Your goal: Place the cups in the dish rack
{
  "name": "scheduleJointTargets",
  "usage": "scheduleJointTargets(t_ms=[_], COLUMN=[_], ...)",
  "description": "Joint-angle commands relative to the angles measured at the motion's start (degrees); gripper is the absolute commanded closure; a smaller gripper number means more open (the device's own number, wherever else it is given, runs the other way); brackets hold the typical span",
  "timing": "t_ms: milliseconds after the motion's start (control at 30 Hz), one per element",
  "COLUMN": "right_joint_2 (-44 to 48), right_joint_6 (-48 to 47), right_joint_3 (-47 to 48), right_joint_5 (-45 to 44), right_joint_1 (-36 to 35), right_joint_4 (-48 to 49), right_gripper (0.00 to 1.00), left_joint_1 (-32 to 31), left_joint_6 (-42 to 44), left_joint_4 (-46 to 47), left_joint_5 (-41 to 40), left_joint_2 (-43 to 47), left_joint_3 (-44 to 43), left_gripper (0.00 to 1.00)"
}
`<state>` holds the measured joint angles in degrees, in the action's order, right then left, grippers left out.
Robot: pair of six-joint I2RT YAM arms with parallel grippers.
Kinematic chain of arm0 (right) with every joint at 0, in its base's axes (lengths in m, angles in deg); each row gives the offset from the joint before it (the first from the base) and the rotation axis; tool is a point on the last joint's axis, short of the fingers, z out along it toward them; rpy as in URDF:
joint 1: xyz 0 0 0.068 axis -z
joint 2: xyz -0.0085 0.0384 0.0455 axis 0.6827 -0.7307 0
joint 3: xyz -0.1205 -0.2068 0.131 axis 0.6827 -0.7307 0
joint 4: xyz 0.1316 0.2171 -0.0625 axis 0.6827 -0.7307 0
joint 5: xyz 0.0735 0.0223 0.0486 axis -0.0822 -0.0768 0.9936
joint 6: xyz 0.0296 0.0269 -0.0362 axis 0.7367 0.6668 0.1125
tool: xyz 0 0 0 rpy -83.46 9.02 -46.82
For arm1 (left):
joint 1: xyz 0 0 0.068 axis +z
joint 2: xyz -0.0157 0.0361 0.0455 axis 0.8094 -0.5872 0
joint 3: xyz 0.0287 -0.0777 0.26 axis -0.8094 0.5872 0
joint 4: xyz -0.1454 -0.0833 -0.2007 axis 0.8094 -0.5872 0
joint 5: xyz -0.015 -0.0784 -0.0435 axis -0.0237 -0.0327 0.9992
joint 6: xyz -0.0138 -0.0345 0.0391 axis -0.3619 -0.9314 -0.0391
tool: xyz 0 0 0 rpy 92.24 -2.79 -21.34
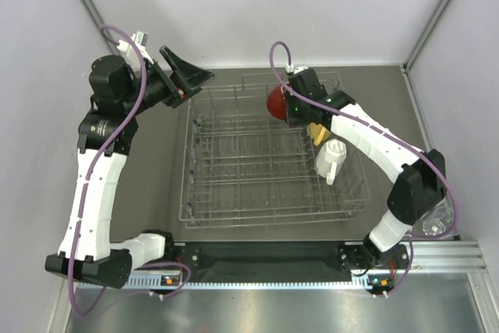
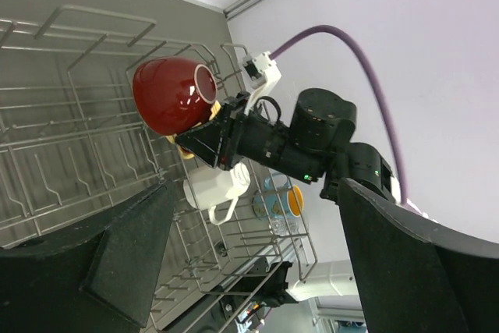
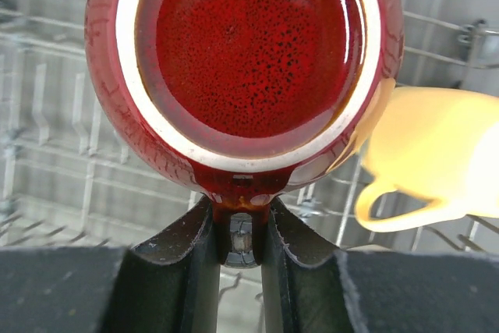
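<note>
The glossy red cup (image 1: 276,102) goes next onto the free spot on the empty wires below, beside the yellow mug. My right gripper will bring it down there and let go of its handle.
My right gripper (image 1: 284,107) is shut on the handle of the glossy red cup (image 1: 276,102), holding it above the far right part of the grey wire dish rack (image 1: 234,185). In the right wrist view the red cup (image 3: 242,60) fills the frame, its handle pinched between my fingers (image 3: 179,271). The yellow mug (image 1: 316,132) and white handled mug (image 1: 330,158) lie in the rack's right side. The blue mug (image 2: 274,199) and clear glass (image 2: 282,225) show beyond the rack in the left wrist view. My left gripper (image 1: 191,77) is open and empty, raised over the rack's far left corner.
The rack sits mid-table between the arms. Grey walls close in the back and both sides. A clear glass (image 1: 437,220) stands by the right arm's elbow, at the table's right edge. A black strip and metal rail (image 1: 312,274) run along the near edge.
</note>
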<state>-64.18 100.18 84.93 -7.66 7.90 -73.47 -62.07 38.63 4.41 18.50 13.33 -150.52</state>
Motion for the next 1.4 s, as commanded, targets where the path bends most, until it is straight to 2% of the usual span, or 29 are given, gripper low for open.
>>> scheduleJointTargets(t_ms=[0,133,1000,1133,1300,1367], right_joint_2=[0.0,-1.4,-8.3,-8.7,-9.3,-9.3], right_joint_6=[-0.2,1.0,0.3,0.2,0.4,0.4], right_joint_3=[0.4,-1.9,-5.8,-6.0,-6.3,-6.3], right_joint_5=[-6.6,-7.0,-9.8,-9.2,-8.8,-8.3], right_joint_1=[-0.5,-0.5,-1.5,-1.8,-2.2,-2.4], right_joint_4=[5.9,8.9,11.3,11.3,10.9,10.7], right_gripper=[1.0,1.0,1.0,0.94,0.78,0.68], left_joint_1=[0.6,0.6,1.4,1.5,1.5,1.5], left_joint_6=[1.5,1.5,0.7,0.3,-0.1,-0.1], left_joint_4=[0.5,0.9,0.1,0.1,0.1,0.1], left_joint_5=[2.7,3.3,4.8,5.0,5.1,5.1], left_joint_2=[-0.3,-1.1,-2.2,-2.1,-2.0,-1.9], left_joint_3=[-3.4,-4.9,-4.9,-4.9,-4.6,-4.6], left_gripper=[0.11,0.11,0.12,0.12,0.13,0.13])
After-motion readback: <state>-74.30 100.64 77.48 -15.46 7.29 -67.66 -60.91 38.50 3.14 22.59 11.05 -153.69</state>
